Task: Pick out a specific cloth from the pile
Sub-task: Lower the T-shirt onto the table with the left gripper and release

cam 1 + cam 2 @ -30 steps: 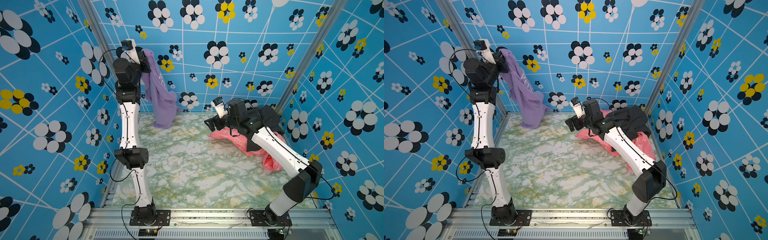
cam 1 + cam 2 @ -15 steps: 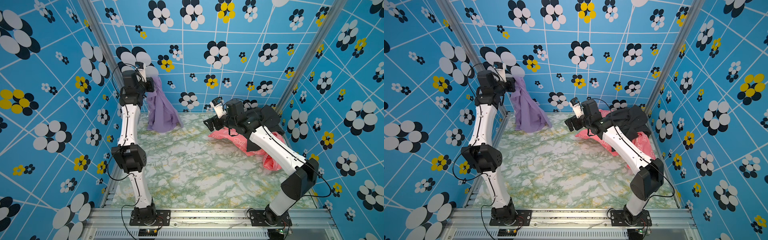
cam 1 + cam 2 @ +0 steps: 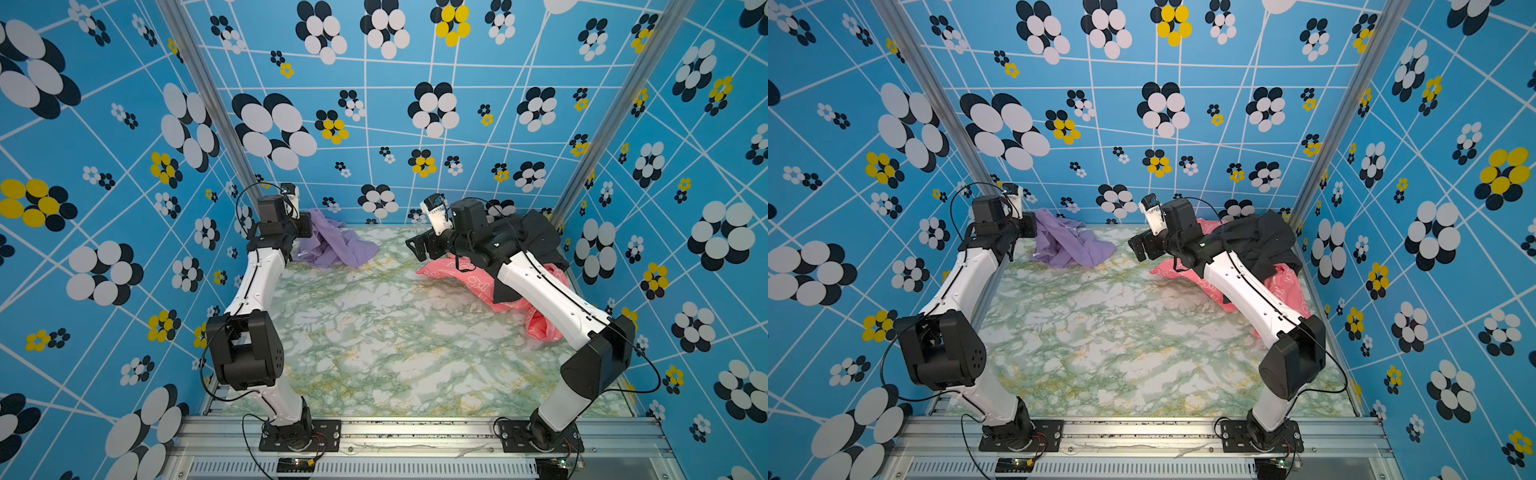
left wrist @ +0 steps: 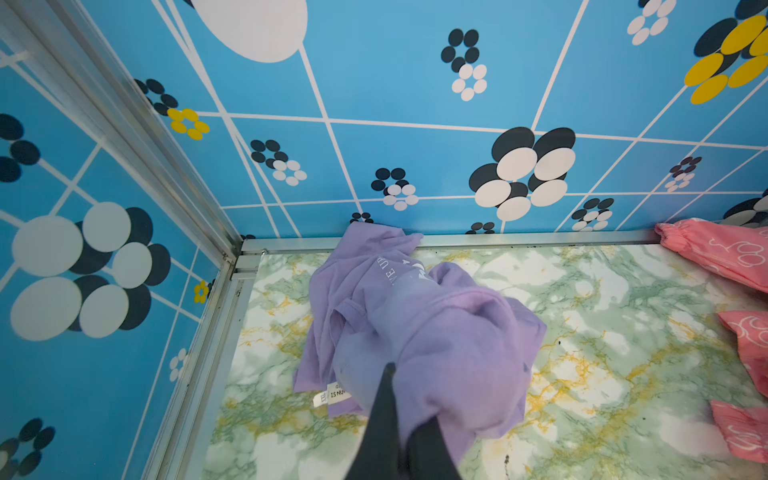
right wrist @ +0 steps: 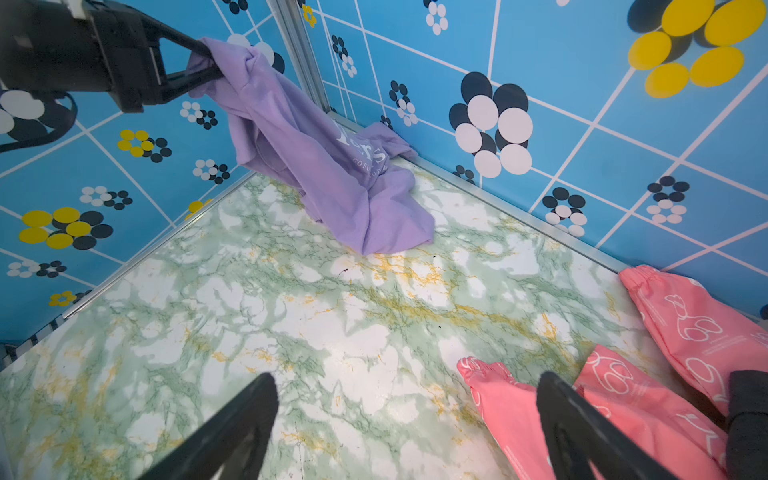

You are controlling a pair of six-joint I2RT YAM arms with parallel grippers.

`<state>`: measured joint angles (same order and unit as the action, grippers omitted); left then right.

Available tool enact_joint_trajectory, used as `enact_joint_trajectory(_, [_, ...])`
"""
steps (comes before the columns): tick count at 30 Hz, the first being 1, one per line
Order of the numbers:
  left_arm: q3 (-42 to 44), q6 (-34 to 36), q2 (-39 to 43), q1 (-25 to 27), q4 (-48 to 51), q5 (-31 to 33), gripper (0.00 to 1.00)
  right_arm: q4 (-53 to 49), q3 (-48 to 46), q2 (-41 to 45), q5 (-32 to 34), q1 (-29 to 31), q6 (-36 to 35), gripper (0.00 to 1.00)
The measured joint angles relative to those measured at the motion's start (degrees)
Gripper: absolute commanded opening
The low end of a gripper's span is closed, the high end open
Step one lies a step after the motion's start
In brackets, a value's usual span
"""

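Observation:
The left gripper draws back over bare marble on the cloth's near side next and releases the raised end, as the lavender cloth [image 3: 337, 249] lies clear of the pile.
The lavender cloth [image 3: 337, 249] [image 3: 1073, 249] lies crumpled in the table's back left corner, one end lifted. My left gripper [image 3: 309, 226] [image 3: 1034, 224] is shut on that raised end. In the left wrist view the cloth [image 4: 449, 332] drapes over the gripper [image 4: 405, 399] and shows white lettering. The right wrist view shows the same cloth [image 5: 332, 178] hanging from the left gripper [image 5: 203, 62]. What is left of the pile sits at the back right: a pink garment [image 3: 469, 279] under a black one [image 3: 530, 237]. My right gripper [image 3: 415, 247] [image 5: 407, 378] hovers open by the pink sleeve [image 5: 498, 390], holding nothing.
The green marble tabletop [image 3: 386, 332] is boxed in by blue flower-patterned walls with aluminium corner posts [image 3: 208, 95]. A metal rail [image 3: 415, 432] runs along the front edge and carries both arm bases. The right arm's links lie across the pile.
The left arm has come down from high up, lowering the lavender cloth until most of it rests on the table in the back left corner. The right arm has hardly moved.

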<state>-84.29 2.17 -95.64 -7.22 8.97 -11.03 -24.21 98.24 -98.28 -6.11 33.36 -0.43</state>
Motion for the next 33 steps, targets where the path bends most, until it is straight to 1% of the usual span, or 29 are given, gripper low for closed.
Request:
enact_joint_trajectory(5, [8.24, 0.04, 4.44, 0.42, 0.48, 1.27, 0.00, 0.55, 0.92, -1.49, -0.42, 0.00, 0.44, 0.99])
enact_joint_trajectory(10, [16.83, -0.28, 6.95, 2.19, 3.98, 3.08, 0.00, 0.61, 0.92, -2.03, -0.76, 0.00, 1.42, 0.99])
enact_joint_trajectory(11, [18.10, -0.52, 7.19, 2.45, 4.50, 3.23, 0.04, 0.61, 0.92, -2.03, -0.87, 0.00, 1.53, 0.99])
enact_joint_trajectory(12, [19.50, -0.76, 7.41, 2.67, 5.44, 3.39, 0.13, 0.61, 0.92, -2.03, -1.01, 0.00, 1.75, 0.99])
enact_joint_trajectory(13, [20.76, -1.11, 7.63, 2.82, 6.38, 3.39, 0.27, 0.61, 0.92, -2.03, -1.14, 0.00, 1.97, 0.99])
enact_joint_trajectory(15, [22.36, -1.51, 7.82, 2.93, 7.98, 2.97, 0.47, 0.59, 0.92, -2.03, -1.55, 0.00, 2.54, 0.99])
enact_joint_trajectory(19, [22.80, -2.25, 9.05, 2.93, 10.47, 2.27, 0.77, 0.61, 0.92, -2.03, -2.40, 0.00, 3.34, 0.99])
enact_joint_trajectory(21, [22.80, -2.58, 11.21, 2.93, 10.14, 2.03, 0.97, 0.61, 0.90, -2.03, -2.80, 0.00, 3.96, 0.99])
enact_joint_trajectory(22, [22.77, -2.78, 12.74, 2.93, 9.44, 1.86, 0.99, 0.63, 0.81, -2.03, -3.02, 0.00, 4.17, 0.99])
enact_joint_trajectory(26, [21.09, -3.54, 17.55, 2.93, 5.16, 1.20, 0.99, 0.74, 0.24, -1.95, -3.67, 0.00, 4.59, 0.99])
enact_joint_trajectory(30, [16.37, -5.97, 17.53, 2.93, 0.83, -1.14, 0.99, 0.83, -1.27, -1.38, -3.87, 0.00, 4.98, 0.99])
enact_joint_trajectory(33, [14.38, -9.22, 16.50, 2.99, -2.45, -3.63, 0.99, 0.85, -2.71, -0.72, -3.87, 0.00, 5.16, 0.99])
